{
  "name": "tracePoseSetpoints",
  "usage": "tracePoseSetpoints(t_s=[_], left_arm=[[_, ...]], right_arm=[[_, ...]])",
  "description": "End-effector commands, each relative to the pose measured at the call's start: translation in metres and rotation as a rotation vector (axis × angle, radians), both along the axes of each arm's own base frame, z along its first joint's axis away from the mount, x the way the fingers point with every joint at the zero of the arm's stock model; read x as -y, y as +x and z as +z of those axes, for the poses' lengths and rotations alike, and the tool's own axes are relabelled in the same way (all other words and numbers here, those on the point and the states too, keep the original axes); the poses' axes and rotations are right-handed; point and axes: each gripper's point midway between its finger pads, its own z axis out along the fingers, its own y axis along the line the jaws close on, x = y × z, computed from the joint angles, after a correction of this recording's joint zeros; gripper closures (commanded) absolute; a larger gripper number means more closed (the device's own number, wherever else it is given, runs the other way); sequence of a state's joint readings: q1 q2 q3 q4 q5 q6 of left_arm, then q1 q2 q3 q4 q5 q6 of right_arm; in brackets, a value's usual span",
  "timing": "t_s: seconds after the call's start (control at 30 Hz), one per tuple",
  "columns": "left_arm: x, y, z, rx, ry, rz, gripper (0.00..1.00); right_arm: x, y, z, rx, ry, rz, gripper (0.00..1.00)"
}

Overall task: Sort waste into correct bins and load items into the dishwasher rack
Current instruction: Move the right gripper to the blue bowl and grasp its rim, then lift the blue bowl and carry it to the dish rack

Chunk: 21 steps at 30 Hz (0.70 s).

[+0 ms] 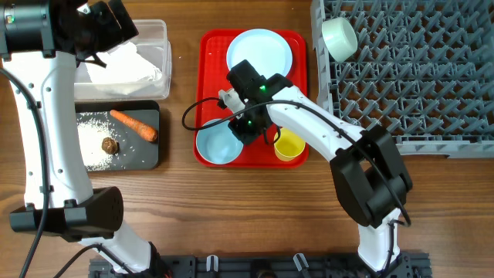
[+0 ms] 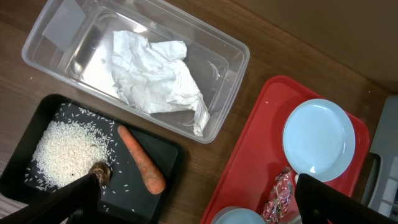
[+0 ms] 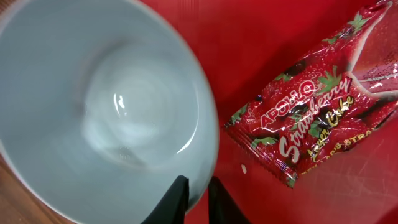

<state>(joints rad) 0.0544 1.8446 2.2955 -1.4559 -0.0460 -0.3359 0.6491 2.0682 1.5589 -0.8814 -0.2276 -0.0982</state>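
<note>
My right gripper will next lift the blue bowl [image 1: 218, 143] outward, tilt it onto the empty wires of the dishwasher rack beside the mint bowl and let it go.
My right gripper [image 3: 198, 196] is shut on the rim of a pale blue bowl [image 3: 106, 106], one finger inside and one outside. The bowl [image 1: 218, 143] sits at the front left of the red tray [image 1: 208, 46]. A red snack wrapper [image 3: 317, 112] lies flat on the tray beside it. My left gripper [image 2: 199, 205] hangs open and empty above the bins. A crumpled napkin [image 2: 158, 78] lies in the clear tub [image 2: 230, 50]. The black tray [image 2: 168, 149] holds a carrot [image 2: 142, 160], rice [image 2: 62, 152] and a brown lump [image 2: 101, 173].
A pale-blue plate [image 1: 259, 52] lies at the back of the red tray and a yellow cup [image 1: 290, 144] at its front right. The grey dishwasher rack [image 1: 409, 69] stands to the right with a mint bowl [image 1: 340, 38] in its left corner.
</note>
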Motion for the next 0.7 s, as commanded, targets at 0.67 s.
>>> tracePoseSetpoints(t_s=[0.67], left_arm=[[-0.001, 0.001, -0.003, -0.009, -0.010, 0.009, 0.00]], right_arm=[[-0.007, 0.055, 0.101, 0.243, 0.112, -0.060, 0.96]])
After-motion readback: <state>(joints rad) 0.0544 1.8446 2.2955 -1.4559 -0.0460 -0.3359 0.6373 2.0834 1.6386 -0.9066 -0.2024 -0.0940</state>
